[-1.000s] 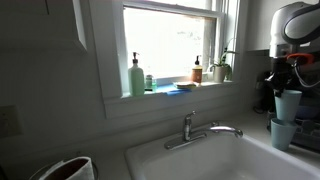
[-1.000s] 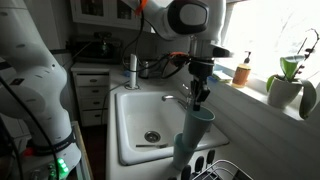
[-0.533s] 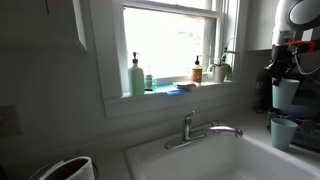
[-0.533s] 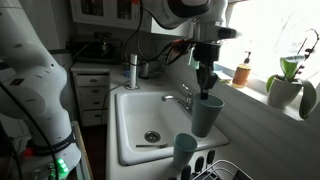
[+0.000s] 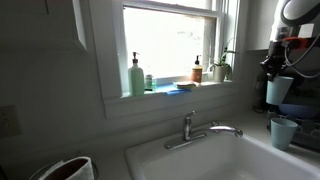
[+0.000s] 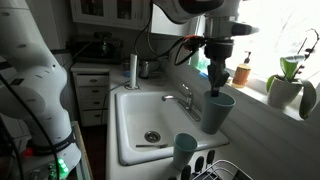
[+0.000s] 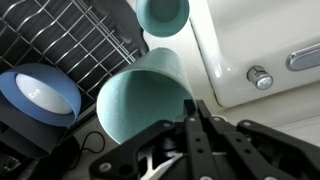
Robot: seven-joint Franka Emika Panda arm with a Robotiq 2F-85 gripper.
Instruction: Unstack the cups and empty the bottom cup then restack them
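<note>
My gripper has the cup. Next I will move it toward the wall and lower the cup onto the bare counter by the wall below, to let go of it clear of the second cup.
Two alike pale blue tumblers are apart. My gripper [image 6: 215, 82] is shut on the rim of one cup [image 6: 219, 112] and holds it upright in the air over the sink's side, near the faucet. It also shows in an exterior view [image 5: 279, 90] and fills the middle of the wrist view [image 7: 145, 100], with my fingers [image 7: 192, 106] pinching its rim. The second cup [image 6: 185, 152] stands upright on the counter by the sink's corner. It shows in both exterior views [image 5: 283, 132] and at the top of the wrist view [image 7: 163, 12]. I cannot tell what it holds.
The white sink [image 6: 128, 135] with its faucet [image 5: 200, 130] lies beside the cups. A black wire dish rack [image 7: 70, 35] holds a blue bowl [image 7: 40, 92]. On the windowsill stand a pale green pump bottle [image 5: 136, 76], an amber bottle [image 6: 242, 72] and a potted plant [image 6: 288, 88].
My gripper has lifted the top cup out of the bottom cup and carried it upward and away toward the window side. The bottom cup has stayed on the counter.
</note>
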